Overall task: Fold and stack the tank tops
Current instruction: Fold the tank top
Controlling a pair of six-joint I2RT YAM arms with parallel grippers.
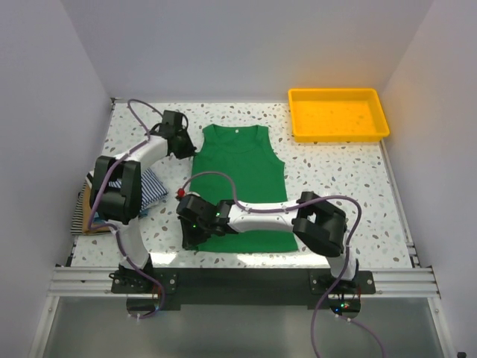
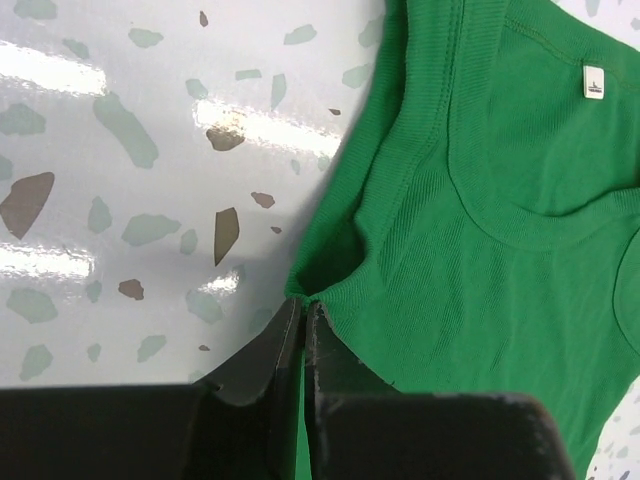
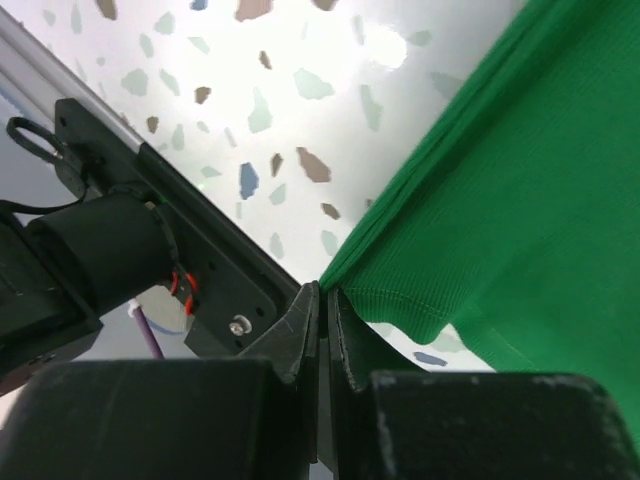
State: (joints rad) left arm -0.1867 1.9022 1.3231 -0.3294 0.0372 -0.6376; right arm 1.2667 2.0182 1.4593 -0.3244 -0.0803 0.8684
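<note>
I will next carry the tank top's hem corner to the right in the top view with my right gripper and let go of it on the near hem's middle (image 1: 244, 247), because the tank top lies unfolded.
A plain green tank top (image 1: 240, 186) lies spread flat in the middle of the table, neck toward the back. My left gripper (image 1: 186, 149) is shut on its left armhole edge just below the shoulder strap; in the left wrist view the tips (image 2: 302, 303) pinch a small fold of the green tank top (image 2: 480, 250). My right gripper (image 1: 189, 237) is shut on the near-left hem corner. The right wrist view shows that gripper (image 3: 322, 290) holding the green tank top's (image 3: 520, 200) hem slightly off the table. A pile of other tank tops, with a navy-white striped one (image 1: 151, 186) uppermost, sits at the left, partly hidden by the left arm.
A yellow plastic tray (image 1: 337, 130) stands at the back right corner. The left arm (image 1: 119, 190) arches over the pile at the left edge. The table's near metal rail (image 1: 238, 280) runs close in front of the right gripper, with the left arm's base (image 3: 100, 250) beside it.
</note>
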